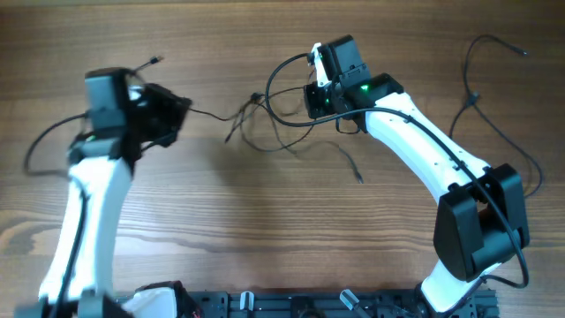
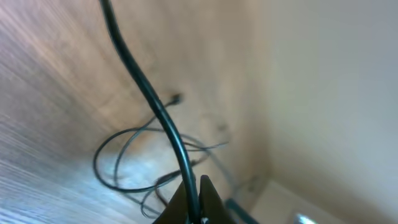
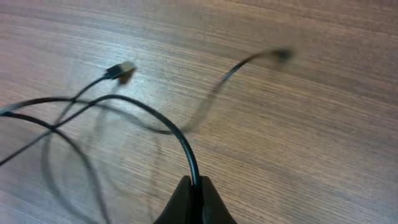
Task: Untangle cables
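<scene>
The left gripper needs to go to the left in the overhead view and let go of the piece of cable clear of the knot, because the piece of cable still runs into the loops.
The cables (image 1: 269, 124) lie as a knot of thin black loops on the wooden table, between my two grippers. My left gripper (image 1: 184, 107) is shut on one strand that runs right into the knot. In the left wrist view that strand (image 2: 149, 99) passes between the closed fingers (image 2: 208, 199), with loops (image 2: 134, 171) and a small plug (image 2: 176, 98) beyond. My right gripper (image 1: 309, 102) is shut on another strand at the knot's right side. In the right wrist view this cable (image 3: 171, 127) arcs up out of the closed gripper (image 3: 194, 186). A silver-tipped plug (image 3: 124, 67) lies to the left.
A loose cable end (image 1: 357, 177) trails toward the table's front. Another plug end (image 1: 157, 60) sticks out behind the left arm. A long thin black cord (image 1: 477, 97) winds across the far right, behind the right arm's elbow (image 1: 481, 230).
</scene>
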{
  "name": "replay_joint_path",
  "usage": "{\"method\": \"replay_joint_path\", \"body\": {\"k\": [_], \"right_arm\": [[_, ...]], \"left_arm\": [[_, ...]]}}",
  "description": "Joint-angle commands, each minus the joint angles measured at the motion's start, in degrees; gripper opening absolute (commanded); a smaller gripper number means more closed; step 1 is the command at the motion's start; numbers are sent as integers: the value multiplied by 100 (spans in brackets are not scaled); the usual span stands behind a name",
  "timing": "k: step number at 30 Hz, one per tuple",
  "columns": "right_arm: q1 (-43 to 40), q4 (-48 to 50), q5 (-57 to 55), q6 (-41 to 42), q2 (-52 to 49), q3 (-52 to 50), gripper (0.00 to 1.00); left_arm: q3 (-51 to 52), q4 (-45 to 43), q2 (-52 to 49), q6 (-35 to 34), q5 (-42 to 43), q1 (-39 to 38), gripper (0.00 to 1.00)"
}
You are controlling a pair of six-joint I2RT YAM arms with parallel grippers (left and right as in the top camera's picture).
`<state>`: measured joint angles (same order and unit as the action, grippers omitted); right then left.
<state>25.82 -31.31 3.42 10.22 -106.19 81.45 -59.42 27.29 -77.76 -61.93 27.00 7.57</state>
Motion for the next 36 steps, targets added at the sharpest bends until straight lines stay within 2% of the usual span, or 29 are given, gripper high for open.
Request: {"method": "replay_joint_path", "body": {"k": [1, 6, 10, 15, 17, 20, 25, 27, 30, 36], "right_arm": [[2, 63, 48, 50, -129, -48, 4], [2, 61, -378, 57, -129, -48, 4], [2, 114, -1276, 356, -151, -48, 4], [0, 505, -2162, 542, -533, -48, 5], [-4, 654, -2085, 584, -767, -48, 5], [-2, 664, -1193, 695, -1202, -48, 4], [-4, 715, -909, 688, -1331, -46, 4], [-4, 715, -909, 686, -1331, -46, 4], [-4, 713, -909, 686, -1331, -46, 4], [-4, 708, -909, 669, -1331, -46, 4]], "left_arm": [[-66, 20, 903, 192, 553, 741, 4], [-66, 15, 2052, 149, 658, 1882, 4], [-66, 17, 2597, 72, 660, 2697, 4], [-66, 2, 2579, -153, 664, 2924, 4], [-66, 87, 2463, -149, 664, 2876, 4], [-66, 431, 2170, -42, 664, 2785, 4], [-66, 940, 1532, 743, 647, 2343, 4], [-66, 1252, 1034, 1126, 260, 1884, 4], [-66, 1637, 317, 1287, -361, 1215, 4], [-103, 1665, -581, 1532, -1399, 273, 4]]}}
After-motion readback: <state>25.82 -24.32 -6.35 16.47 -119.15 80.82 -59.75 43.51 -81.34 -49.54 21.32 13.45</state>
